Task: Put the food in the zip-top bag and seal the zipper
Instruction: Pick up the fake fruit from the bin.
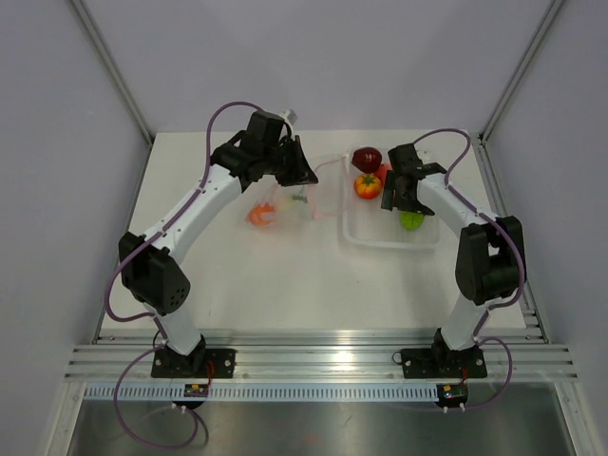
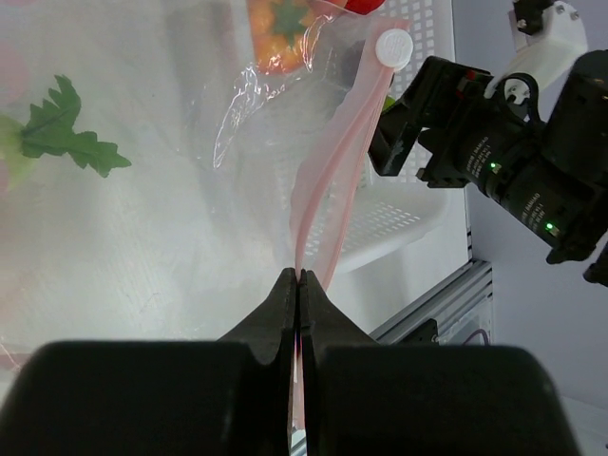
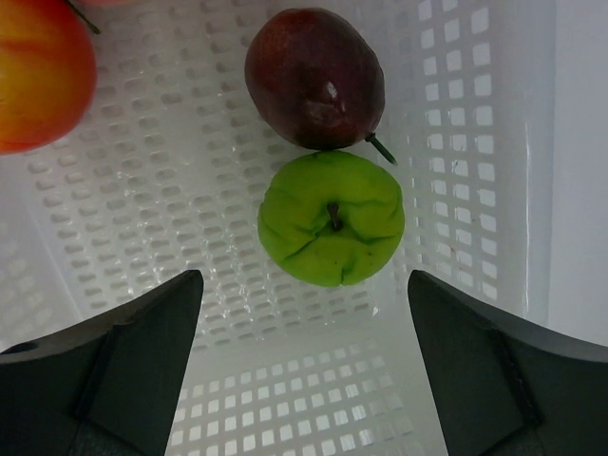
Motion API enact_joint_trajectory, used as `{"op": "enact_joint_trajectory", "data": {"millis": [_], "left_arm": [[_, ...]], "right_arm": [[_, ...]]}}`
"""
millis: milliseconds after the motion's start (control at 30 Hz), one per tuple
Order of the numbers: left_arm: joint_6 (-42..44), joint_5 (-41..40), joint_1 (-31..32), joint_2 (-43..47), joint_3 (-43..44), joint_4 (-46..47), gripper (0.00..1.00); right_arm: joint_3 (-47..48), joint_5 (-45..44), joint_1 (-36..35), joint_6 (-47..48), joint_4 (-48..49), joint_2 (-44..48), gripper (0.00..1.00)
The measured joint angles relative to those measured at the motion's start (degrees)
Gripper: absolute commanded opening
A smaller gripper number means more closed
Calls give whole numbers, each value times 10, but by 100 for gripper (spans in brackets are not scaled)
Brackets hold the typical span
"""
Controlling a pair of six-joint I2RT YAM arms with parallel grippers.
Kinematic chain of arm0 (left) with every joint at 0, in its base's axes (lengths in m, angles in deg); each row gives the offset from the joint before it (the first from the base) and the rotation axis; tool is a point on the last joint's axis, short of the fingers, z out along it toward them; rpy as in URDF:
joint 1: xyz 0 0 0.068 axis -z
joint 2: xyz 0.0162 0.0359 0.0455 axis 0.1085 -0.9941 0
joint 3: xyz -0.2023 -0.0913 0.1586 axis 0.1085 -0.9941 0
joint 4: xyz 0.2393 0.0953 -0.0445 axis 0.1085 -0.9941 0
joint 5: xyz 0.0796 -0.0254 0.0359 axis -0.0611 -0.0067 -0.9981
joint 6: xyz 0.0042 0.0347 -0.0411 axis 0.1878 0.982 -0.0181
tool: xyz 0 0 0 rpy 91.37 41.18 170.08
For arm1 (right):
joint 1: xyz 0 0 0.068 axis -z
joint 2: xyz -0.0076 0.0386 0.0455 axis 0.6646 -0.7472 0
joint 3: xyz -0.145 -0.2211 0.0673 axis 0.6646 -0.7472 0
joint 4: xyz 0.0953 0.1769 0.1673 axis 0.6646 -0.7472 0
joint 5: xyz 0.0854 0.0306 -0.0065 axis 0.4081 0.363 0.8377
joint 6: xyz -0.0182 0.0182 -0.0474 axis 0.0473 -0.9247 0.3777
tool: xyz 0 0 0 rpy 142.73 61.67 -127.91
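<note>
The gap between my right gripper's fingers is already as wide as the fruit. I will next lower that gripper around the sides of the green fruit (image 1: 411, 220) (image 3: 331, 217) and close its fingers.
The zip-top bag (image 1: 285, 195) lies on the table left of the tray, with peach-orange food (image 1: 261, 216) and a green leafy piece (image 1: 301, 199) inside. My left gripper (image 1: 299, 173) is shut on the pinkish zipper strip (image 2: 328, 190), which runs up to a white slider (image 2: 392, 46); the jaws (image 2: 300, 277) pinch it flat. My right gripper (image 1: 394, 201) is open over the tray, its tips (image 3: 304, 294) just short of a green fruit (image 3: 331, 217). A dark purple fruit (image 3: 313, 76) and an orange-yellow one (image 3: 38, 76) lie beside it.
The rigid white perforated tray (image 1: 380, 245) stands right of the bag and also holds an orange-yellow fruit (image 1: 367, 185), a dark one (image 1: 367, 157) and a red one (image 1: 383, 172). Its wall (image 3: 285, 399) is close under my right gripper. The left arm is near the bag's mouth.
</note>
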Motion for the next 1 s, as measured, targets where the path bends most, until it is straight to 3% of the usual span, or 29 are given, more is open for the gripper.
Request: {"op": "enact_joint_trajectory", "data": {"millis": [367, 600, 633, 733, 1000], "left_arm": [[5, -3, 0, 1, -16, -6, 0], [4, -3, 0, 1, -19, -6, 0], [4, -3, 0, 1, -19, -6, 0], [4, -3, 0, 1, -19, -6, 0], [4, -2, 0, 1, -20, -1, 0]], "right_arm": [[0, -11, 17, 28, 52, -66, 92], [-5, -10, 17, 29, 72, -82, 73], [-7, -10, 17, 28, 74, -82, 65], [-16, -10, 17, 24, 85, -76, 57], [-70, 47, 17, -3, 71, 26, 59]]}}
